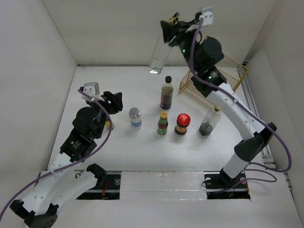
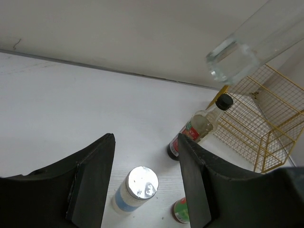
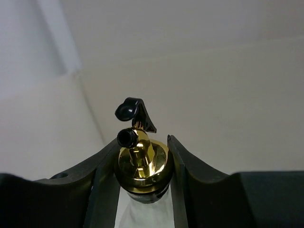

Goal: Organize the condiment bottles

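Note:
The basket's far end (image 1: 231, 68) is below my right gripper, to its right in the top view, so my right gripper needs to move across and down to release the gold-capped bottle.
My right gripper (image 1: 169, 34) is shut on the neck of the clear gold-capped bottle (image 1: 159, 56) and holds it tilted high above the table's back. The right wrist view shows the fingers of this gripper (image 3: 142, 145) clamped round the gold cap (image 3: 145, 168). On the table stand the dark black-capped bottle (image 1: 166, 93), blue-labelled silver-lidded jar (image 1: 135, 118), green yellow-capped bottle (image 1: 163, 123), squat red-lidded jar (image 1: 182, 124) and clear bottle with dark contents (image 1: 209, 122). My left gripper (image 1: 113, 102) is open and empty, left of the silver-lidded jar (image 2: 135, 189), which shows between its fingers (image 2: 145, 185).
The gold wire basket (image 1: 223, 76) stands upright at the back right, next to the right arm; it also shows in the left wrist view (image 2: 259, 128). White walls enclose the table on three sides. The arm bases sit at the near edge.

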Robot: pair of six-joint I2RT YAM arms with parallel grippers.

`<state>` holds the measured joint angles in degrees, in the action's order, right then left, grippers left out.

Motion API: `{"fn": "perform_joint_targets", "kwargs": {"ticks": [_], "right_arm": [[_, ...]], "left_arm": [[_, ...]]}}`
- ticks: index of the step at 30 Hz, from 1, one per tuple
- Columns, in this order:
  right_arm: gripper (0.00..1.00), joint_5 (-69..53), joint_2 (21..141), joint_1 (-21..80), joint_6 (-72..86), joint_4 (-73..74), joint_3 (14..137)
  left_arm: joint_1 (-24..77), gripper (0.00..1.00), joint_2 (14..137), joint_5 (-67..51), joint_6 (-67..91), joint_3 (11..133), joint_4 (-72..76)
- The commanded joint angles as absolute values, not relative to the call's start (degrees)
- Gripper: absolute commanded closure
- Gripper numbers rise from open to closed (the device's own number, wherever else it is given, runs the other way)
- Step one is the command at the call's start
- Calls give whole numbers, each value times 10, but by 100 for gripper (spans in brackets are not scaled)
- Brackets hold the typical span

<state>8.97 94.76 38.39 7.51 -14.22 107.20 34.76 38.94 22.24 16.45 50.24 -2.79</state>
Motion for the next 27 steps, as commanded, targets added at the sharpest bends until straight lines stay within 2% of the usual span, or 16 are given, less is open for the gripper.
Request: {"fn": "perform_joint_targets", "kwargs": {"ticks": [1, 12, 27], "right_arm": [[96, 162, 975, 336, 79, -236, 1164], [96, 203, 1130, 176, 66, -160, 1430], [96, 233, 1196, 82, 14, -175, 1446]], "left_arm": [[345, 49, 383, 214, 167, 502, -3], [345, 49, 383, 214, 162, 497, 3], [345, 49, 401, 207, 162, 491, 8]]}}
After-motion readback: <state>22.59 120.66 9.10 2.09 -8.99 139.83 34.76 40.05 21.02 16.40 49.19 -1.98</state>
